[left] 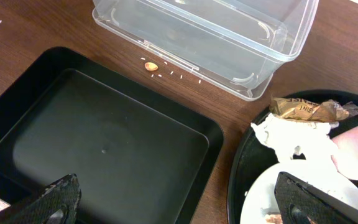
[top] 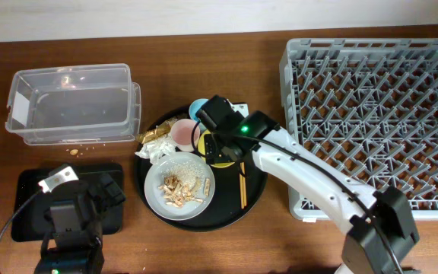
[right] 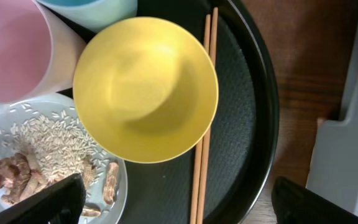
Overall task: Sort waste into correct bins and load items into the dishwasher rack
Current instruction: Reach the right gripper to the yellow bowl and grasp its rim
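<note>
The yellow bowl's rim beside the chopsticks is free of cups and plate (top: 158, 199), so my right gripper will lower its fingers around it next.
On the round black tray (top: 230, 213) stand a pink cup (top: 182, 133), a light-blue cup (top: 198, 108), a yellow bowl (right: 145, 87), chopsticks (top: 242, 186) and a grey plate (top: 158, 199) with beige scraps and rice (top: 179, 186). White tissue (top: 154, 150) and a gold-brown wrapper (top: 154, 135) lie at the tray's left edge. My right gripper (right: 185, 205) is open and empty just above the bowl and chopsticks (right: 202, 155). My left gripper (left: 179, 208) is open and empty over the right edge of the small black tray (left: 104, 143).
The clear tub (top: 71, 103) stands at the back left, with crumbs (left: 150, 65) on the table in front of it. The grey dishwasher rack (top: 379, 114) fills the right side, close to the round tray's right rim.
</note>
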Motion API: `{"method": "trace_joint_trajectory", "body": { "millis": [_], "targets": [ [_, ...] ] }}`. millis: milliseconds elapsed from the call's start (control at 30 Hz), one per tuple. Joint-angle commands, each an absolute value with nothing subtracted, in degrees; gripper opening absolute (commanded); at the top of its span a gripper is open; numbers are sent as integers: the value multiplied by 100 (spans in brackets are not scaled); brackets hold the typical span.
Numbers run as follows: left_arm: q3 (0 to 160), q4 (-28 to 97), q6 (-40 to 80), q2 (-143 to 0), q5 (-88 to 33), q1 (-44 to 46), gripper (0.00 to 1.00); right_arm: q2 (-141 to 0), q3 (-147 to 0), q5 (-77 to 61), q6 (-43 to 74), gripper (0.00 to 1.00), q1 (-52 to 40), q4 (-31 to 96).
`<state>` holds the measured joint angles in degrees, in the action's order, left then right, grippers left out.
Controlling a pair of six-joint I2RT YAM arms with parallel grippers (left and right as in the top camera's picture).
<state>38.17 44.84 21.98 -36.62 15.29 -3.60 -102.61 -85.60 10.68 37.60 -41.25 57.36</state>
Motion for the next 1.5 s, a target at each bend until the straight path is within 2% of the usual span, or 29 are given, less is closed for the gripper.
{"method": "trace_joint_trajectory", "body": {
  "millis": [0, 133, 233, 267, 800, 1100, 1200, 1467],
  "targets": [
    [3894, 4506, 2228, -3629, 1588, -336, 99, -10477, -8591, 1345, 4152, 97, -4128, 5763],
    [3894, 4512, 2228, -3629, 1590, -338, 99, -10685, -8545, 1280, 5043, 97, -3957, 5760],
    [3894, 4512, 2228, -3629, 1588, -338, 99, -10842, -8538, 1201, 5068, 97, -3848, 5756],
    [3894, 4512, 2228, -3629, 1588, -336, 99, -10906, -8538, 1214, 5151, 100, -3848, 5756],
    [3894, 4512, 2228, -3629, 1588, -338, 99, -11177, -8399, 1157, 4982, 100, -3778, 5806],
    [3894, 4512, 2228, -3629, 1588, -336, 99, -11203, -8379, 1155, 5155, 81, -3774, 5610],
    [3894, 4512, 2228, -3629, 1588, -336, 99, -11209, -8377, 1157, 5155, 70, -3774, 5623],
    [3894, 4512, 2228, -3629, 1588, -336, 99, -11535, -8377, 1068, 5155, 60, -3774, 5524]
  ]
}}
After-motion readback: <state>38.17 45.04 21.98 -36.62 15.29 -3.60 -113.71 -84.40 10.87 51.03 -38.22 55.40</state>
